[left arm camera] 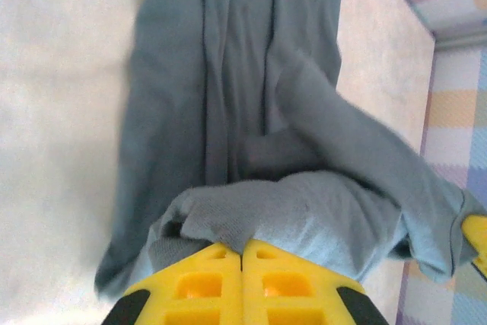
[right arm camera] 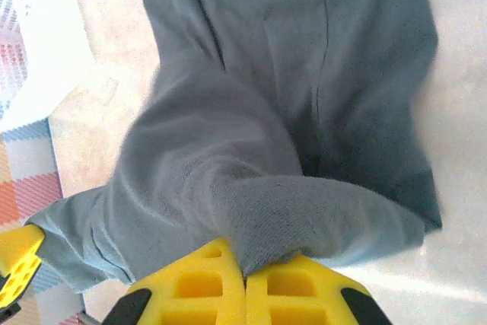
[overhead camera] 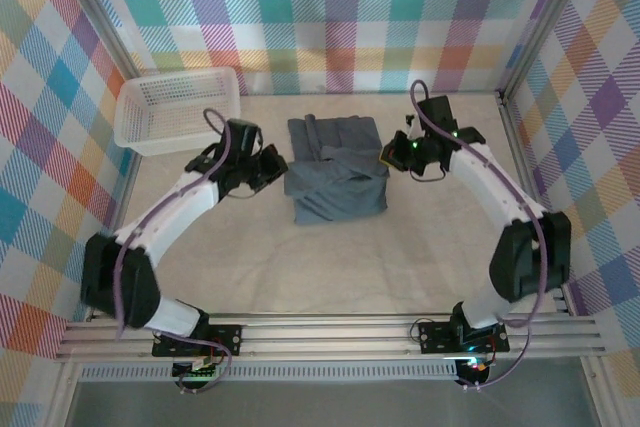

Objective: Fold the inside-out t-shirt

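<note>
The right gripper carries the raised fold outward next, then releases it over the t-shirt's far part, which is still uncovered.
The inside-out t-shirt [overhead camera: 335, 169] is a dark blue-grey bundle, partly folded, at the middle of the table. My left gripper [overhead camera: 280, 169] is at its left edge and my right gripper [overhead camera: 391, 155] at its right edge. In the left wrist view the yellow jaws of the left gripper [left arm camera: 243, 247] are shut, with a ridge of the t-shirt [left arm camera: 228, 97] pinched between them. Seen from the right wrist, the right gripper [right arm camera: 245, 268] is likewise shut on a raised fold of the t-shirt [right arm camera: 304, 74]. Cloth stretches between the two grips, lifted a little off the table.
A white lattice basket [overhead camera: 175, 107] stands at the back left, close to the left arm. Checked walls enclose the table at the back and both sides. Bare table lies in front of the shirt, towards the arm bases.
</note>
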Tool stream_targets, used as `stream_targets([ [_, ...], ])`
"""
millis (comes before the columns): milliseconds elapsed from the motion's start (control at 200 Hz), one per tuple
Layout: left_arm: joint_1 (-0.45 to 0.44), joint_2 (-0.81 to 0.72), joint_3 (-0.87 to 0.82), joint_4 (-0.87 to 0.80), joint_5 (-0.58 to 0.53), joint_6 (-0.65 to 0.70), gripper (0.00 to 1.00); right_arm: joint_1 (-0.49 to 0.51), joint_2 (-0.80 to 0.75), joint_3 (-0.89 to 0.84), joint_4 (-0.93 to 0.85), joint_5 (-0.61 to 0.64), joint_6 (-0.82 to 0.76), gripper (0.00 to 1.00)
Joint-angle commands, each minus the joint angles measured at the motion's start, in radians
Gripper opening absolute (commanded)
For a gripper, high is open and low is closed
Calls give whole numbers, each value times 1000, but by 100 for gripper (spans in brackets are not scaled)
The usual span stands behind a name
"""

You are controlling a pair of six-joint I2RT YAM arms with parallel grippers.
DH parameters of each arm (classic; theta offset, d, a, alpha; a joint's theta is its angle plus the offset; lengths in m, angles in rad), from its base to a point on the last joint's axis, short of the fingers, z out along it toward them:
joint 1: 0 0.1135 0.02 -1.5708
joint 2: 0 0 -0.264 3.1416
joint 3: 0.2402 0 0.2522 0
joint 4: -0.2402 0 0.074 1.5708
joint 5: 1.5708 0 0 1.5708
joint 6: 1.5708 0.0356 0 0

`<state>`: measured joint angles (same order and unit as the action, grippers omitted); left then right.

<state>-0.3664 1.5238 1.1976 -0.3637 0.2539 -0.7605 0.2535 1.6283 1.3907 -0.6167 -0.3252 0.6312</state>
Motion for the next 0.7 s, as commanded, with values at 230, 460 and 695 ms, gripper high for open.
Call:
stream_targets([
  [230, 111, 470, 421, 141, 60, 78, 0, -73, 444, 427, 71, -10, -89, 3],
  [460, 151, 686, 675, 113, 80, 103, 48, -111, 692, 776, -43, -156, -139, 70],
  [695, 162, 416, 274, 233, 57, 109, 58, -130, 370, 299, 86, -116, -124, 81],
])
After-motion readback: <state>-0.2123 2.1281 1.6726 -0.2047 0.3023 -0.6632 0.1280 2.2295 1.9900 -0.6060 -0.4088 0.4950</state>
